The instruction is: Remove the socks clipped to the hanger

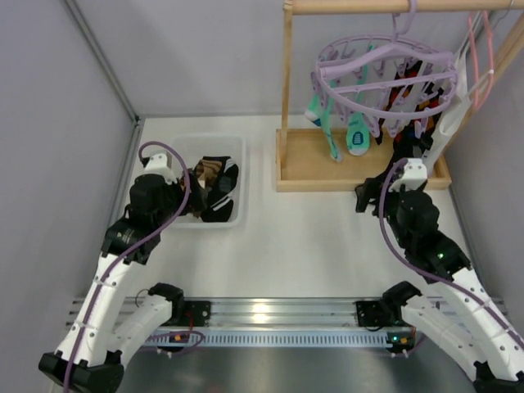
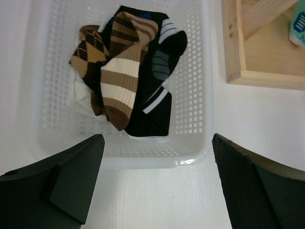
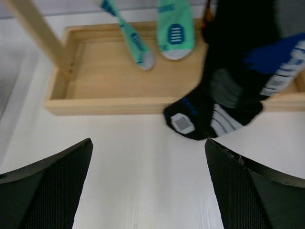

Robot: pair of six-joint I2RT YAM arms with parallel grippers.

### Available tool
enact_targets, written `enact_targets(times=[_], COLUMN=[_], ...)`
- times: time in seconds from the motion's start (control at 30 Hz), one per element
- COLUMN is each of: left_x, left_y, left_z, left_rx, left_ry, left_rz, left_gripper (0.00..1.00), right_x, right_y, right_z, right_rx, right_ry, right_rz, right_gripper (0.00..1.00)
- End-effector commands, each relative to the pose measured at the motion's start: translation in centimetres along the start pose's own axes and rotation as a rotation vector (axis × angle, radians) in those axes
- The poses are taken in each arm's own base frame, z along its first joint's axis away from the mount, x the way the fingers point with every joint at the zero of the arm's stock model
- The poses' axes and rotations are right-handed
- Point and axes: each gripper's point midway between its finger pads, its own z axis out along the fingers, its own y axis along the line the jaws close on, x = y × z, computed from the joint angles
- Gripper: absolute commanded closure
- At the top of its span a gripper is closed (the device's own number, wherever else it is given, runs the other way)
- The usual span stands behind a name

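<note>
My open right gripper moves outward around the black sock's blue-patched part above the toe (image 1: 403, 150) (image 3: 259, 69) next and closes, because the sock dangles over the base's front rim.
The lavender ring hanger (image 1: 385, 78) hangs from the wooden rod at the back right. Two teal socks (image 1: 358, 135) dangle from its pegs and show in the right wrist view (image 3: 175, 28). A black sock with blue and grey patches (image 3: 228, 90) hangs there too, its toe over the wooden base's front rim. My right gripper (image 3: 147, 143) is open and empty just in front of that toe, well above the table. My left gripper (image 2: 157, 138) is open and empty at the near edge of the basket (image 2: 143, 160), where a brown-tan striped sock (image 2: 121, 81), a black sock (image 2: 159, 62) and an argyle sock (image 2: 88, 50) lie.
The white mesh basket (image 1: 184, 141) stands left of the wooden rack's tray base (image 1: 311, 160). A rack upright (image 1: 286, 74) rises at the base's left end. A pink wire hanger (image 1: 483, 57) hangs at the far right. A white cloth (image 2: 81, 98) lies under the socks.
</note>
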Motion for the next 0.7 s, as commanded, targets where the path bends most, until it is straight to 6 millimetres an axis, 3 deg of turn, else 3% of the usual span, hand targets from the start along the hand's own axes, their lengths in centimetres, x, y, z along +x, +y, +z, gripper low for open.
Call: enact_targets(times=[0.0,0.03,0.17,0.33,0.4,0.43,0.47,0.67], left_x=[-0.7,-0.5,0.2,0.8,1.1,1.1,1.1,1.3], left_y=[-2.4,-2.4,-3.0,-3.8,-4.1,-4.4,-4.5,-5.2], left_z=[-0.1,-0.1,-0.2,0.0,0.0,-0.1,-0.1,-0.4], left_rx=[0.144,0.145,0.186,0.228,0.247,0.262,0.270,0.305], left_ry=[-0.026,-0.024,0.000,0.033,0.048,0.052,0.052,0.060], left_rz=[0.018,0.020,0.024,0.026,0.026,0.027,0.027,0.036], left_gripper=[0.01,0.02,0.01,0.02,0.01,0.02,0.01,0.02], right_x=[0.8,0.3,-1.1,-1.7,-2.7,-2.6,-2.5,-6.1], right_y=[-6.9,-7.8,-7.9,-9.2,-8.8,-9.9,-9.2,-9.4], right_z=[-0.7,-1.0,-0.4,1.6,2.6,3.2,3.9,5.8], right_rx=[0.343,0.367,0.311,0.324,0.261,0.282,0.210,0.089], right_ry=[-0.006,-0.054,-0.195,-0.151,-0.159,-0.147,-0.146,-0.321], right_rz=[0.065,0.093,0.083,-0.029,-0.049,-0.043,-0.059,-0.122], right_gripper=[0.04,0.03,0.01,0.01,0.01,0.01,0.01,0.03])
